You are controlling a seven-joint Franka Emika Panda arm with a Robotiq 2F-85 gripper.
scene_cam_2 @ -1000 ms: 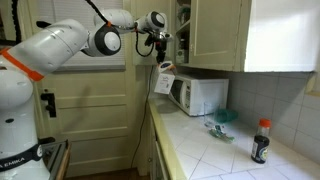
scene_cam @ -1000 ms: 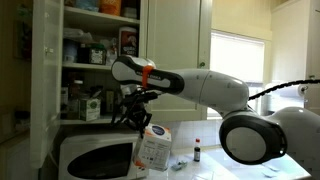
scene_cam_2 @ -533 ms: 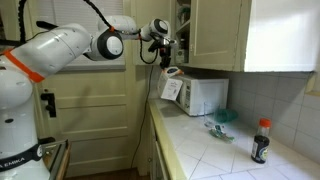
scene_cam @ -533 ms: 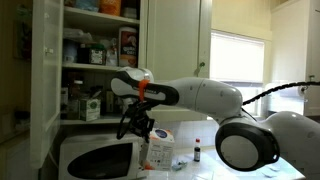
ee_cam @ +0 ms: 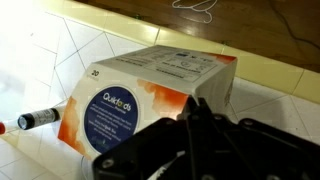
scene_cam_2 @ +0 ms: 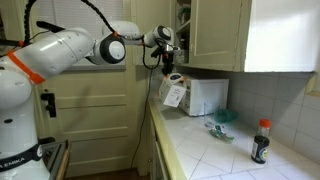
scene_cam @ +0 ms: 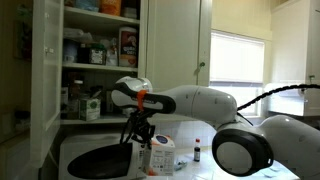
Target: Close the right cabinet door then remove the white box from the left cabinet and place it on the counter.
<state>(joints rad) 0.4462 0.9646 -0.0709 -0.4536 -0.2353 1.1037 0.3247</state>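
Observation:
My gripper brings the white box [scene_cam_2: 174,94] down next, turns it upright onto the counter [scene_cam_2: 174,115] beside the microwave and releases it, because it still hangs tilted above the tiles.
My gripper [scene_cam: 142,133] is shut on the top of the white box [scene_cam: 157,153], a small carton with orange print and a round blue mark. It hangs tilted in front of the microwave, above the counter [scene_cam_2: 215,150]. The gripper [scene_cam_2: 166,76] and the box [scene_cam_2: 174,94] also show in an exterior view. In the wrist view the box [ee_cam: 140,95] fills the middle, with my black fingers [ee_cam: 192,108] clamped on its edge over the pale tiled counter [ee_cam: 265,105]. The left cabinet [scene_cam: 95,50] stands open, its shelves crowded. The right cabinet door [scene_cam: 173,50] lies shut.
A white microwave [scene_cam: 95,160] stands on the counter under the left cabinet, also in an exterior view [scene_cam_2: 203,95]. A dark bottle with a red cap [scene_cam_2: 260,140] stands farther along; a teal cup [ee_cam: 30,121] lies near the box. The open left door [scene_cam: 45,80] juts out.
The arm has come down a little and away from the cabinet with the white box in the gripper, still above the counter in front of the microwave.

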